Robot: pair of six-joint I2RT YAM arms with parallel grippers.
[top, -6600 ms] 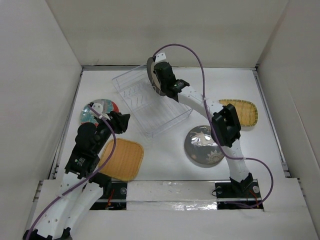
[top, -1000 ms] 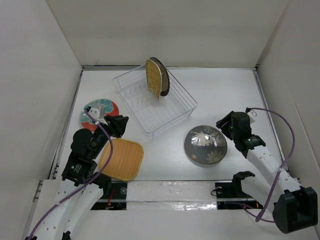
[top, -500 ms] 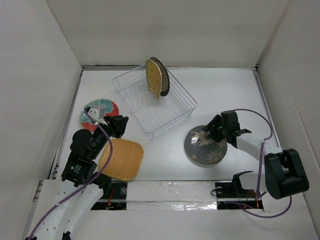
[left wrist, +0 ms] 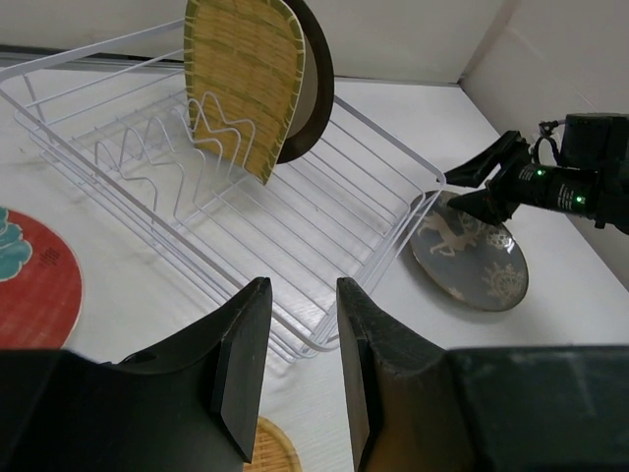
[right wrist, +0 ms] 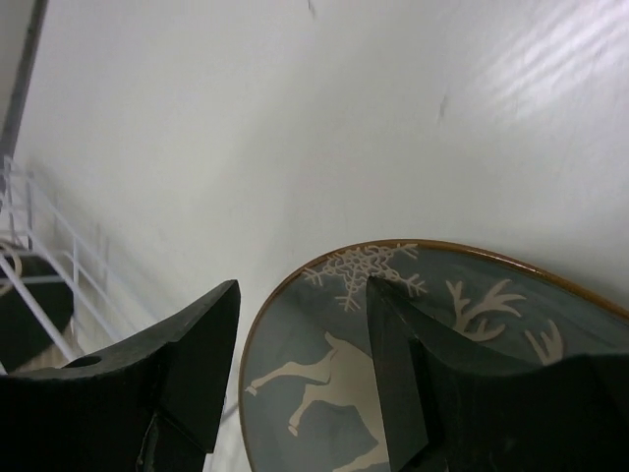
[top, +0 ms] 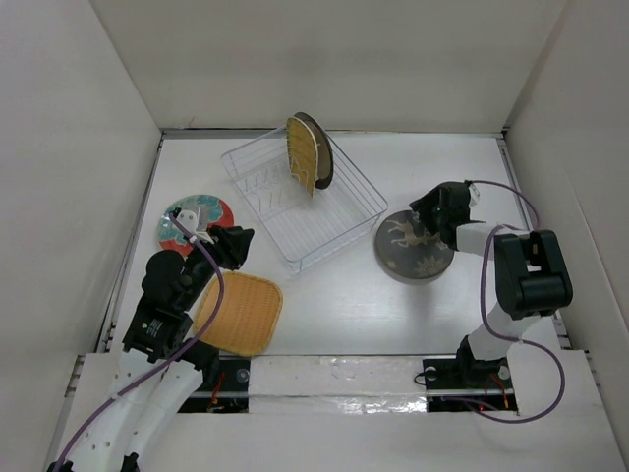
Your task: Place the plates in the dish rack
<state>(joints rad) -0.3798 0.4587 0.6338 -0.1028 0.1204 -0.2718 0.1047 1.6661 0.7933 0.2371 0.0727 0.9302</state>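
Observation:
My right gripper is over the deer-pattern plate. It should move away from the rack, then down onto the part of the plate's rim farthest from the rack.
The dish rack [top: 346,224] [left wrist: 391,138] stands mid-table with the yellow fan-shaped plate [top: 301,154] [left wrist: 241,79] upright in its slots. A dark-rimmed plate [top: 325,157] [left wrist: 316,88] stands right behind it. The deer-pattern plate [top: 413,251] [left wrist: 472,264] [right wrist: 324,393] lies right of the rack. My right gripper [top: 430,212] [right wrist: 301,285] is open at that plate's far rim, with one finger over its face and the other just outside the rim. My left gripper [top: 236,242] [left wrist: 300,290] hangs open and empty between the red-teal plate [top: 192,218] [left wrist: 34,295] and the yellow square plate [top: 241,315].
White walls enclose the table on the left, back and right. The right arm's purple cable [top: 511,197] loops over the back right area. Both arm bases sit at the near edge.
The right arm has swung away from the rack and down to the deer plate, which has shifted toward the back right, nearer the rack's right corner. The left arm has stayed put.

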